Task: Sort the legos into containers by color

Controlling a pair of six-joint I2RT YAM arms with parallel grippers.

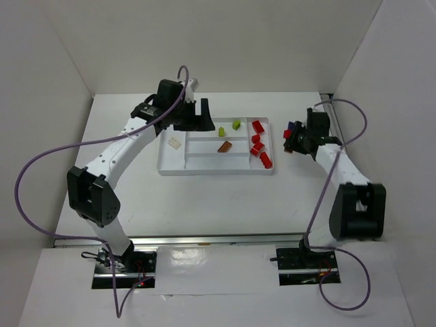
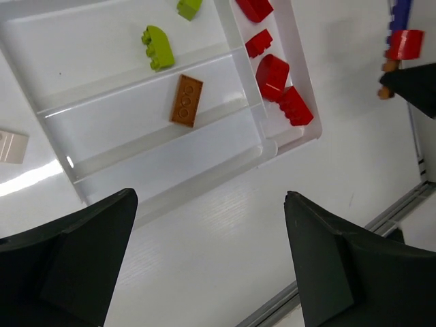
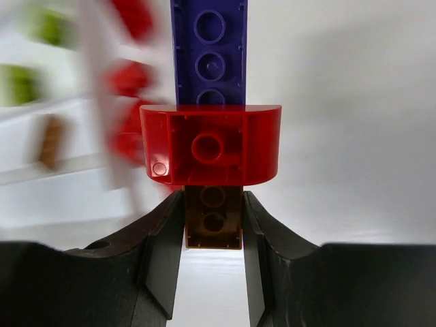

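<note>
The left gripper moves to the right in the top view onto the dark blue brick's loose end next, since that brick is joined to a red one.
The white tray (image 1: 170,169) holds a cream brick (image 1: 176,143) in its left compartment. Two lime green bricks (image 1: 236,124) lie in the far row, an orange-brown brick (image 1: 225,146) in the middle row, and several red bricks (image 1: 265,160) in the right compartment. My left gripper (image 1: 201,117) hovers open and empty over the tray's far left; its wrist view (image 2: 210,197) looks down on the tray (image 2: 204,174). My right gripper (image 1: 294,137) is right of the tray, shut (image 3: 212,204) on an orange-brown brick (image 3: 213,221) joined to a red brick (image 3: 210,144) and a dark blue brick (image 3: 208,51).
White walls enclose the table on the left, back and right. A metal rail (image 1: 218,240) runs along the near edge by the arm bases. Purple cables (image 1: 27,177) loop off both arms.
</note>
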